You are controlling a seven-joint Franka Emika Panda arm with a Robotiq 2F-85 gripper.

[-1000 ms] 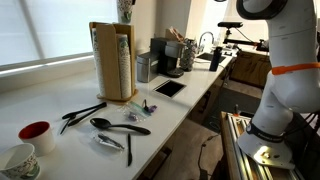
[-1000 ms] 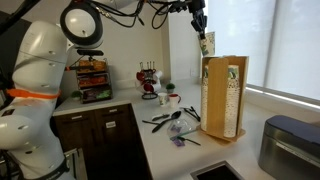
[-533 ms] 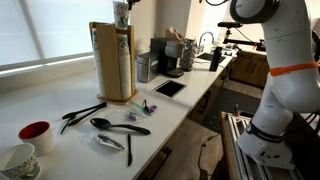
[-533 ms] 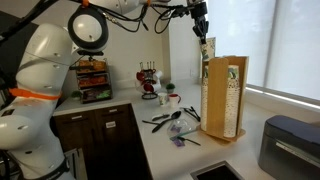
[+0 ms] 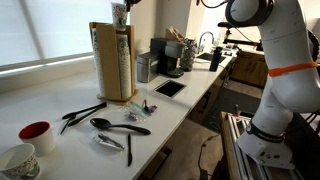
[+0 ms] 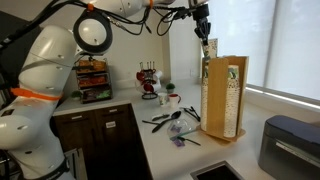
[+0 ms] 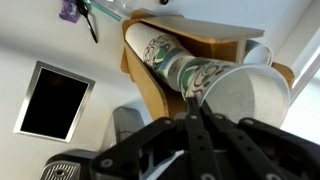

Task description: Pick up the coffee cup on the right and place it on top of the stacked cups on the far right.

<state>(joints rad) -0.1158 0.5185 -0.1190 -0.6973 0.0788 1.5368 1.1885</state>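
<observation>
I should lower my gripper a little onto the top of the stacked cups and let go of the held cup's rim, because that cup already hangs in line with their column.
My gripper [image 6: 205, 31] is high above the counter, shut on the rim of a white printed coffee cup [image 6: 208, 46]. The cup hangs just over the top of the stacked cups [image 6: 232, 95] in the tan wooden holder [image 6: 215, 100]. In the wrist view the held cup [image 7: 245, 98] sits mouth-up at the gripper [image 7: 195, 118], in line with the column of stacked cups [image 7: 160, 52]. The cup [image 5: 121, 13] also tops the holder [image 5: 105, 60] in an exterior view. A second like cup [image 5: 20, 160] stands at the counter's near end.
A red-lined cup [image 5: 35, 135] and several black utensils [image 5: 110, 125] lie on the white counter. A black square opening [image 5: 168, 88], a coffee machine [image 5: 165, 55] and a sink lie beyond. A grey bin [image 6: 290, 145] stands beside the holder.
The gripper with the cup has moved slightly sideways and down, closer over the top of the stacked cups.
</observation>
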